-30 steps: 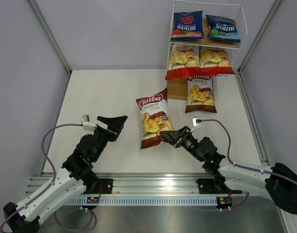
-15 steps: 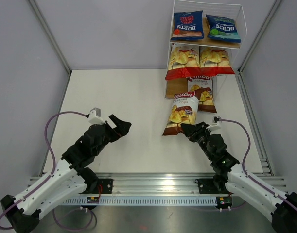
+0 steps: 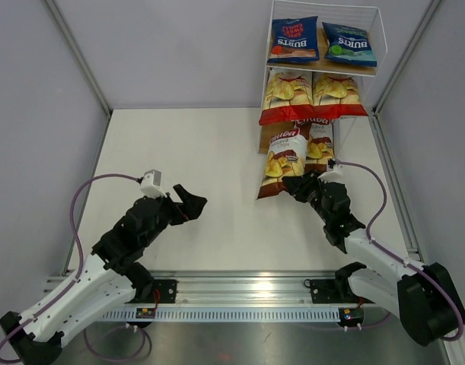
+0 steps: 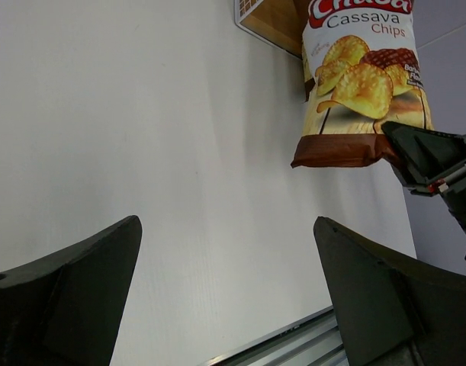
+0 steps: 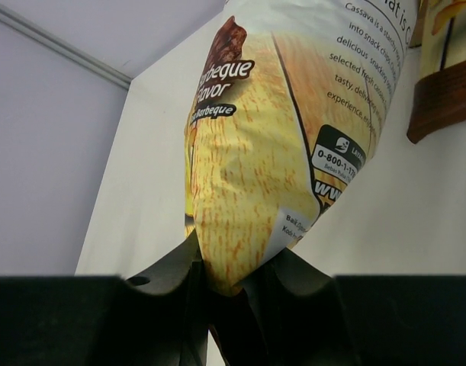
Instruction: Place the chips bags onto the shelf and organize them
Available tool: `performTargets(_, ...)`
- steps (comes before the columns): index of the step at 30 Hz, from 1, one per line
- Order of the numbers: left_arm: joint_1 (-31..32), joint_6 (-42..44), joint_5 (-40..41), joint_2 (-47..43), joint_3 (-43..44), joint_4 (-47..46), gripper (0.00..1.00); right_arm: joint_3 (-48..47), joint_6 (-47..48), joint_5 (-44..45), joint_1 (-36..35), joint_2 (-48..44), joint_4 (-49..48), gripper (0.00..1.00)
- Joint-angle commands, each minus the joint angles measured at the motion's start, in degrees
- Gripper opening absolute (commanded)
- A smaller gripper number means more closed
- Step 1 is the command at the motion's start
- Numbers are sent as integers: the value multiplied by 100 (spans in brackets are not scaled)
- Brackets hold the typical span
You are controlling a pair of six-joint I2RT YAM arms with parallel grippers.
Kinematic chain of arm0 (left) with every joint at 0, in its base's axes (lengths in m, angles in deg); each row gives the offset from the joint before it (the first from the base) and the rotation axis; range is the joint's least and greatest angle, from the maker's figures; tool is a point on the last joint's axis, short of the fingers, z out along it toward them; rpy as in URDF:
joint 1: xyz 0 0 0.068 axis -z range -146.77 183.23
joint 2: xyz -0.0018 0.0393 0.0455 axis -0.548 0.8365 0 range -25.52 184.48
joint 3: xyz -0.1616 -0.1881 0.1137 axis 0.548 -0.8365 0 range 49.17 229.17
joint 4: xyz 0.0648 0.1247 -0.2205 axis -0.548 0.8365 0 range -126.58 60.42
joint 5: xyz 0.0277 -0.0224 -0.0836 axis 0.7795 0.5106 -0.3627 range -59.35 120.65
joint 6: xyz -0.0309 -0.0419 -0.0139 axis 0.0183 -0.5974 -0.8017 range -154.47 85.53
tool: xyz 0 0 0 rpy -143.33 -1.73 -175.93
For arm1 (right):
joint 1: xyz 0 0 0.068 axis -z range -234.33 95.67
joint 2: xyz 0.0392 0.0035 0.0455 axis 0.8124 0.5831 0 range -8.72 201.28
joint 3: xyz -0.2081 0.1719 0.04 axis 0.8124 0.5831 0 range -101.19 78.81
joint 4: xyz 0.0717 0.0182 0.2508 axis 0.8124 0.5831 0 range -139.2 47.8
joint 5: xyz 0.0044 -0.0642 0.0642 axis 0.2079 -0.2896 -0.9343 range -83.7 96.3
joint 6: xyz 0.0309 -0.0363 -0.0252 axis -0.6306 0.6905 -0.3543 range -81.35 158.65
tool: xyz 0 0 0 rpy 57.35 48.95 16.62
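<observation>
The open part of the shelf's lowest level beside the second brown bag is empty, so my right gripper must next move outward with a turn to there and let go.
My right gripper (image 3: 299, 185) is shut on the bottom edge of a brown Chuba Cassava Chips bag (image 3: 282, 163) and holds it upright in front of the shelf's (image 3: 273, 137) lowest tier. The bag shows in the right wrist view (image 5: 278, 145) and the left wrist view (image 4: 358, 84). A second brown bag (image 3: 321, 143) leans on the lowest tier. Two red-and-white bags (image 3: 287, 93) (image 3: 337, 93) stand on the middle tier, two blue Burts bags (image 3: 294, 39) (image 3: 349, 44) on the top. My left gripper (image 3: 188, 201) is open and empty over the table's left half.
Grey walls enclose the white table (image 3: 179, 152) on three sides. A metal rail (image 3: 240, 289) runs along the near edge. The shelf stands at the far right corner.
My right gripper has carried the brown bag farther toward the shelf's lowest tier, beside the second brown bag. The left arm has barely moved.
</observation>
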State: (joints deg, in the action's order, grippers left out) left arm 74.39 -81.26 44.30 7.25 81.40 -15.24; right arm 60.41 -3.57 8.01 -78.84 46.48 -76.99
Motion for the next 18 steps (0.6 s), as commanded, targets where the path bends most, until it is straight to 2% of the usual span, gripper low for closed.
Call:
performTargets(1,-30,319,-240,-175,-59,1,99,-568,223,-821,280,490,-982,14)
performTargets(7,-30,468,-424,-359,55,212,99,-806,250,-812,701,1359,-1579,13)
performTargets(14,-39,662,-565,-474,179,388,99,-1386,-67,-2418,1510,2538,-2774,11)
performTargets(18,-39,723,-600,-491,56,353,99,-1623,-374,-2825,1783,3188,-3241,11)
